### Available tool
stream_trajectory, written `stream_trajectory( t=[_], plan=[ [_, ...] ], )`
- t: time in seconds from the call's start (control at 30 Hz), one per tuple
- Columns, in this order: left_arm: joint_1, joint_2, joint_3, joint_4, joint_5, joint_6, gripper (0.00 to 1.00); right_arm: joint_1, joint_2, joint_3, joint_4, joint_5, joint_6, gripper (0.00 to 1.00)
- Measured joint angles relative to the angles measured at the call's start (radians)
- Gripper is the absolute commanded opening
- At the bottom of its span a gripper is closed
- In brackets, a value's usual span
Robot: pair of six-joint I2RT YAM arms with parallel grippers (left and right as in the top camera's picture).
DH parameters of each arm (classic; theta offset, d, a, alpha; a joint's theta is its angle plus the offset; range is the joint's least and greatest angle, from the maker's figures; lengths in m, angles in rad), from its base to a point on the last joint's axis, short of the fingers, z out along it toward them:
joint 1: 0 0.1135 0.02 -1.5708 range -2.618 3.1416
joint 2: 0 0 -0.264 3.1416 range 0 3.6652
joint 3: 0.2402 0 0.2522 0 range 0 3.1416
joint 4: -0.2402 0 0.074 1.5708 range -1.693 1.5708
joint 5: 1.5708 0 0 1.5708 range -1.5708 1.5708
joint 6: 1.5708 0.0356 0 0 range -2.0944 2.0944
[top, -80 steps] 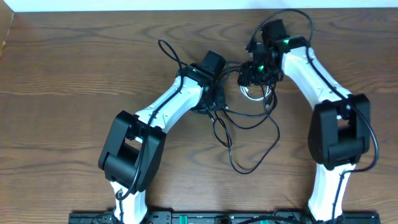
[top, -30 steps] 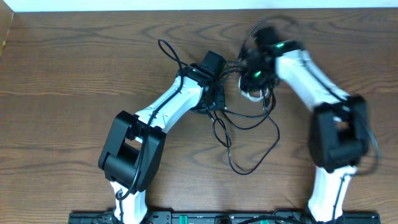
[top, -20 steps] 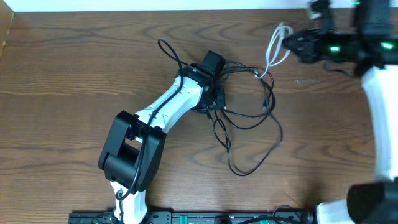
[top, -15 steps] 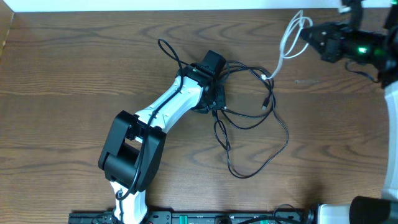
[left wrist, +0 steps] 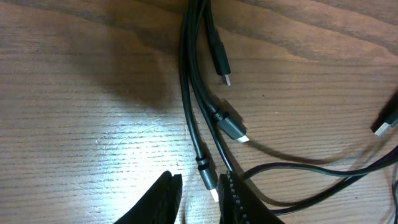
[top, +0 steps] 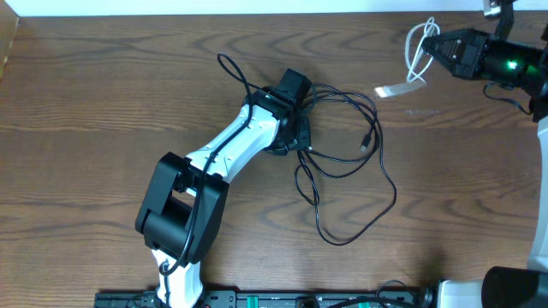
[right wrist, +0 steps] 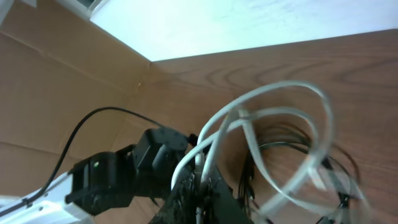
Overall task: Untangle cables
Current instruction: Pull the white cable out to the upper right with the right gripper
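My right gripper swings toward the right in the overhead view next, tips down, lowers and releases, since bare tabletop lies there, clear of the black cable.
A thin black cable (top: 378, 159) lies in loose loops on the wooden table (top: 103, 103), right of my left gripper (top: 297, 137). In the left wrist view the left gripper (left wrist: 199, 183) stands narrowly open. A black cable plug (left wrist: 207, 176) lies between its fingers, against the right one. More black strands (left wrist: 189, 93) and two plugs (left wrist: 233, 127) lie just ahead. My right gripper (top: 435, 47) is raised at the far right, shut on the looped white cable (top: 417, 53). Its silvery-white plug (top: 392, 90) hangs free. The right wrist view shows the white loops (right wrist: 273, 118) rising from the right gripper (right wrist: 199, 180).
The left arm (top: 227, 150) reaches diagonally across the middle of the table. A white wall strip (top: 257, 7) runs along the far edge. A black rail (top: 257, 299) sits at the near edge between the arm bases.
My right gripper has swung from the tangle up to the far right, drawing the white cable out of the black one. The black loops shifted slightly right. The left arm stayed put.
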Motion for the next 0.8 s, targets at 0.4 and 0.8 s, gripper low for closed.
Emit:
stream_trajectory(
  t=[0.4,0.8],
  plan=[
    [0.0,0.0,0.0,0.0,0.0,0.0,0.26,-0.067,0.04,0.0,0.103,0.615,-0.021,0.01],
    [0.0,0.0,0.0,0.011,0.0,0.0,0.26,-0.228,0.591,0.649,-0.079,0.883,-0.097,0.01]
  ],
)
